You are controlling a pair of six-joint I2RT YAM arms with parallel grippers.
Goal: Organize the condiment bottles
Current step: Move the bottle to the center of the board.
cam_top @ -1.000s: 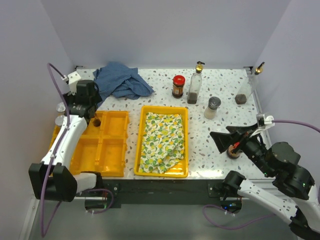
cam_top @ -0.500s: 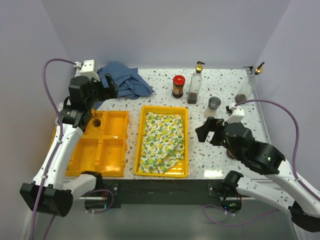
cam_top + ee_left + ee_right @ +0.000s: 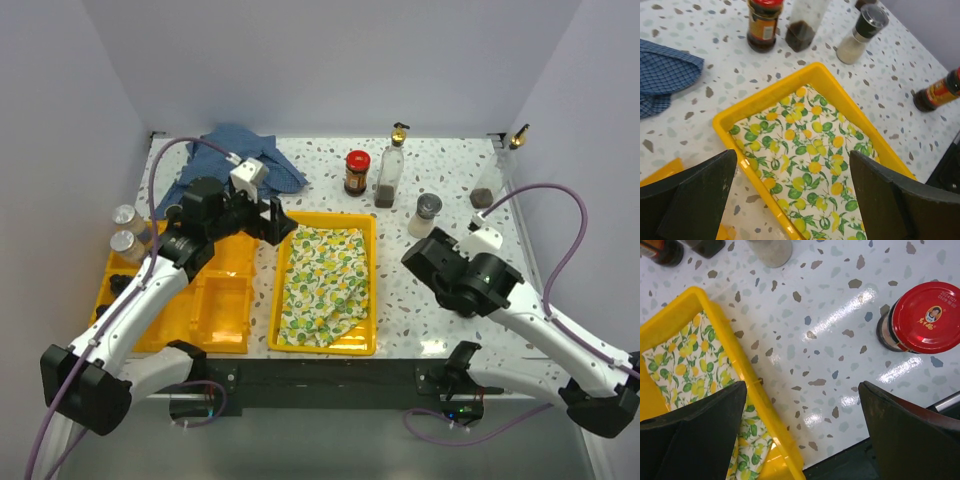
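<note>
I should move my right gripper to the right in the wrist view next and lower it around the second jar's red lid (image 3: 928, 316), because its open fingers have only table and the edge of the yellow tray with its cloth between them.
The condiment bottles stand apart on the speckled table. At the back are a red-lidded jar (image 3: 357, 172) (image 3: 762, 25), a clear bottle with a gold pourer (image 3: 391, 168) (image 3: 802, 25) and a grey-capped shaker (image 3: 425, 215) (image 3: 862, 32). Another gold-pourer bottle (image 3: 490, 185) is at the far right, and two grey-capped shakers (image 3: 126, 230) stand at the left edge. A second red-lidded jar (image 3: 922, 317) (image 3: 940, 90) stands right of my right gripper (image 3: 802, 430) (image 3: 420, 258), which is open and empty, with table and the lemon tray's edge between its fingers. My left gripper (image 3: 795, 195) (image 3: 268, 215) hangs open and empty over the lemon tray's left rim.
A yellow tray (image 3: 285, 250) (image 3: 740, 360) (image 3: 765, 100) lined with a lemon-print cloth (image 3: 325, 275) lies in the middle. A yellow compartment tray (image 3: 215, 295) lies to its left. A blue checked cloth (image 3: 240, 160) (image 3: 665, 75) is crumpled at the back left.
My left arm has swung from the back left corner rightward to the lemon tray. My right arm has moved in over the table and now covers the front-right jar from above.
</note>
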